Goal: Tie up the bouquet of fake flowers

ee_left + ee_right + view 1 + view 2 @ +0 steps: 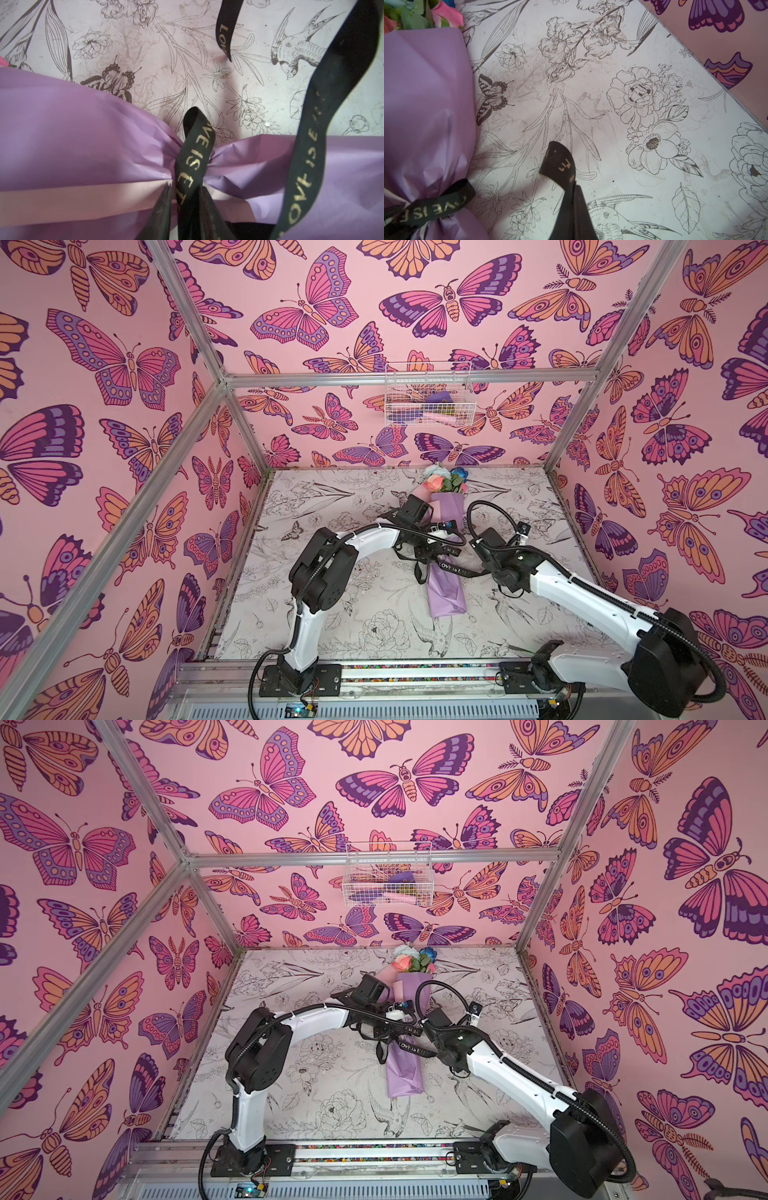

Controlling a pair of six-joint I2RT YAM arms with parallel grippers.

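Observation:
Next, my right gripper lowers toward the tabletop by the printed bird [488,585] [596,203], away from the bouquet, and releases the curled ribbon, because it still sags.
The bouquet of fake flowers [446,585] lies on the table in lilac paper, its peach and blue blooms [444,481] pointing at the back wall; both top views show it [403,1073]. A black ribbon [193,155] with gold lettering is cinched round the wrap's waist. My left gripper [186,185] hovers right over that waist, its fingers parted on either side of the ribbon band. To the right of the bouquet, my right gripper [575,187] is shut on a curled ribbon end [558,164] well above the table. From above, the arms hide both grippers' jaws.
A long ribbon strand [324,124] arcs past the left gripper, and a short tail [223,31] hangs beyond it. A white wire basket [428,402] with a few items hangs on the back wall. Butterfly-papered walls and an aluminium frame enclose the floral table [332,614].

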